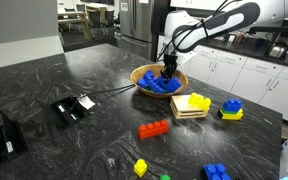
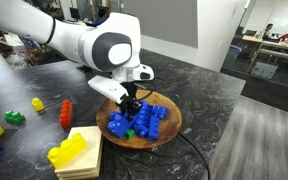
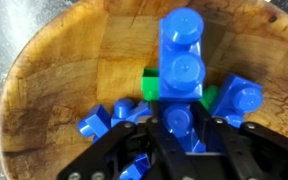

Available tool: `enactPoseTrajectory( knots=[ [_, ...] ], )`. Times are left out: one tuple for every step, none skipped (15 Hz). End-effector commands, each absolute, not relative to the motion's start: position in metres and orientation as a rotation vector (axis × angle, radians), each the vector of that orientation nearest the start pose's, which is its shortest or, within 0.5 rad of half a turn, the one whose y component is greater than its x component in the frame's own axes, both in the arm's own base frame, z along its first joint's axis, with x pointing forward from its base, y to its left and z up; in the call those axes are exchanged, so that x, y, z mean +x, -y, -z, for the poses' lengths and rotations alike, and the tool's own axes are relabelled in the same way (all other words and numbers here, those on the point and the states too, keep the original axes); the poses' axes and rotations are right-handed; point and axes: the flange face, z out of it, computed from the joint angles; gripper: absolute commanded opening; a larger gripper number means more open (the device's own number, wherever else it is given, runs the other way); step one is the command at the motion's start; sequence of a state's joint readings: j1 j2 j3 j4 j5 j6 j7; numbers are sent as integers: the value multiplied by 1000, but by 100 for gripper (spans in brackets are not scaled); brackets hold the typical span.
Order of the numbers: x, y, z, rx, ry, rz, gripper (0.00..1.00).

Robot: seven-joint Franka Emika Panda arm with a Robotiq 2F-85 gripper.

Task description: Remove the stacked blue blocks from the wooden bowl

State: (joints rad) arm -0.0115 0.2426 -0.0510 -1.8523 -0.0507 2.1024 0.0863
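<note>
The blocks will rise in my gripper out of the bowl [image 1: 144, 73], cross past the wooden board, then be lowered and released on clear counter [image 1: 197, 138] beside the red brick.
The wooden bowl [image 1: 144, 73] [image 2: 174, 125] [image 3: 54, 80] sits on the dark marbled counter. The stacked blue blocks [image 1: 163, 85] [image 2: 144, 122] [image 3: 181, 60] lie inside it, with a green brick [image 3: 150, 86] under them. My gripper [image 1: 168, 70] [image 2: 130, 105] [image 3: 180, 135] reaches down into the bowl. In the wrist view its black fingers are closed on either side of a studded blue block of the cluster. The blocks still rest in the bowl.
A pale wooden board [image 1: 189, 110] [image 2: 79, 152] carries a yellow brick [image 2: 66, 150]. A red brick [image 1: 154, 129] [image 2: 66, 113], a blue-and-yellow pair [image 1: 231, 108], another blue cluster [image 1: 216, 172], small yellow and green bricks [image 2: 24, 112] and a black device with cable [image 1: 72, 107] lie around.
</note>
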Motion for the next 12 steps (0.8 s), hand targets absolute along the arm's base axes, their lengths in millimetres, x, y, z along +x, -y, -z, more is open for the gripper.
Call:
enactPoseTrajectory(
  knots=[
    [618,42,-411,-3164,-148,6,9],
    [619,43,-416,-3160,-137,12,9],
    [620,44,-422,-3158,-128,11,9],
    [620,44,-427,-3157,-116,8,9],
    [621,43,-434,-3160,-93,3,9],
    [621,40,-440,-3158,-46,-8,9],
    [620,34,-447,-3165,4,-27,9],
    [620,29,-453,-3170,53,-42,9],
    [618,20,-459,-3179,112,-77,9],
    [616,10,-463,-3186,183,-134,9],
    [613,0,-467,-3199,246,-204,9],
    [610,-10,-471,-3206,303,-263,9]
  ],
)
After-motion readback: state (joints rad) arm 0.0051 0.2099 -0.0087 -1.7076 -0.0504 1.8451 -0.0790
